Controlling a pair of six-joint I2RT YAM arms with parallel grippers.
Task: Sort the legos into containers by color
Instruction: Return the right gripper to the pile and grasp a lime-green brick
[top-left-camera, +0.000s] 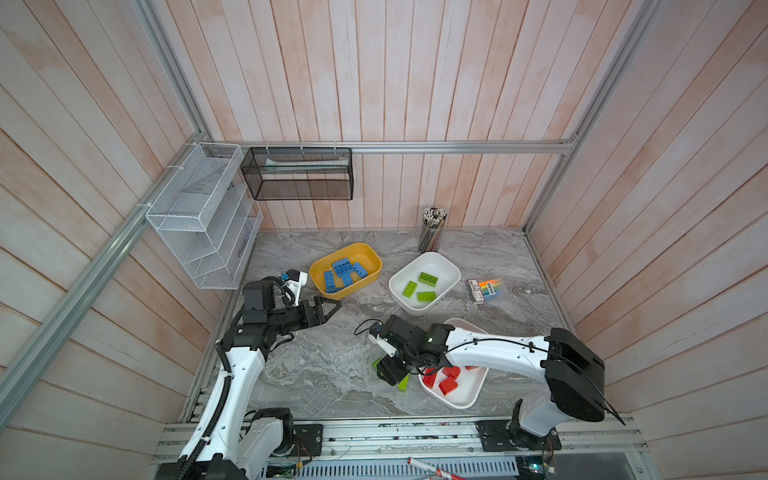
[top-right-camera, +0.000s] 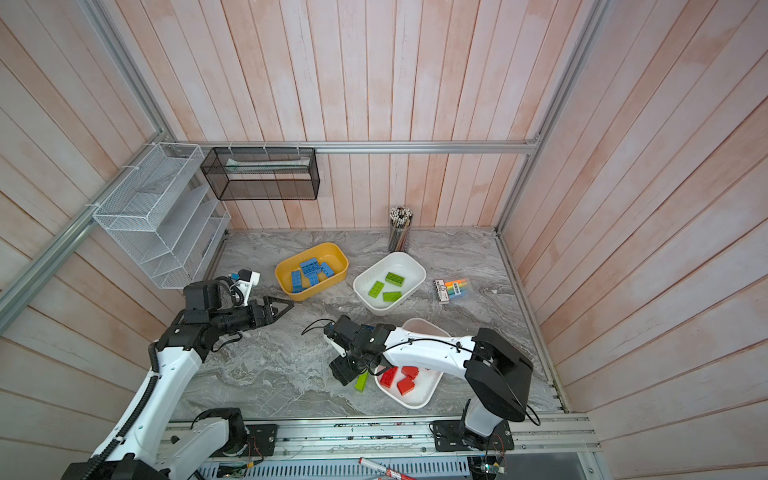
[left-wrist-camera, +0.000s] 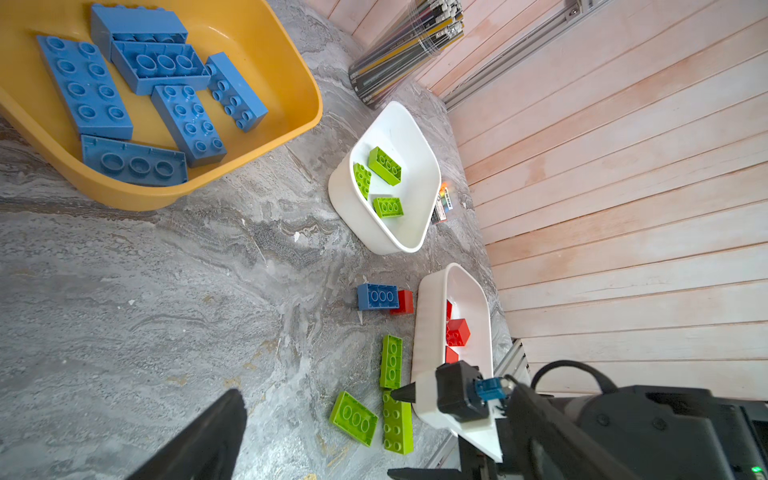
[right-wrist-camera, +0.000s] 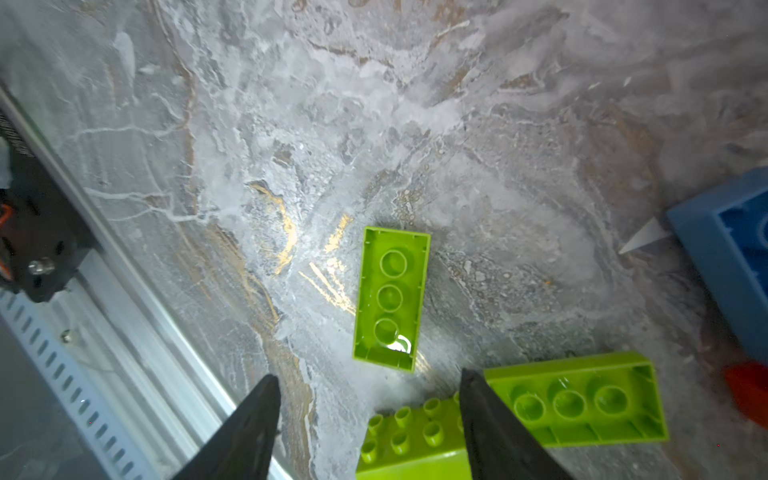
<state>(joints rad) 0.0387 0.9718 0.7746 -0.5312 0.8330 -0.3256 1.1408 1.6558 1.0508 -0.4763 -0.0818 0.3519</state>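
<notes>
My right gripper will leave the red-filled container and go down astride the lone green lego (top-left-camera: 376, 363), which lies below it on that side, clear of neighbours.
My right gripper (right-wrist-camera: 370, 386) is open and points down at the table beside the white container of red legos (top-left-camera: 469, 399). A studs-up green lego (right-wrist-camera: 415, 436) lies partly between its fingers, next to one finger and well apart from the other. Two more green legos (right-wrist-camera: 390, 297) (right-wrist-camera: 577, 399) lie hollow side up close by. A blue lego (left-wrist-camera: 377, 296) and a red one (left-wrist-camera: 404, 302) sit on the table by that container. My left gripper (top-left-camera: 332, 309) hangs open and empty near the yellow container (top-left-camera: 372, 253) of blue legos (top-left-camera: 343, 270). The other white container (top-left-camera: 453, 270) holds three green legos (top-left-camera: 428, 278).
A pack of coloured markers (top-left-camera: 486, 289) lies right of the green-filled tub. A pencil cup (top-left-camera: 432, 230) stands at the back wall. White (top-left-camera: 199, 220) and black (top-left-camera: 299, 172) mesh racks hang on the left and back walls. A metal rail (right-wrist-camera: 137, 316) runs along the table's front edge.
</notes>
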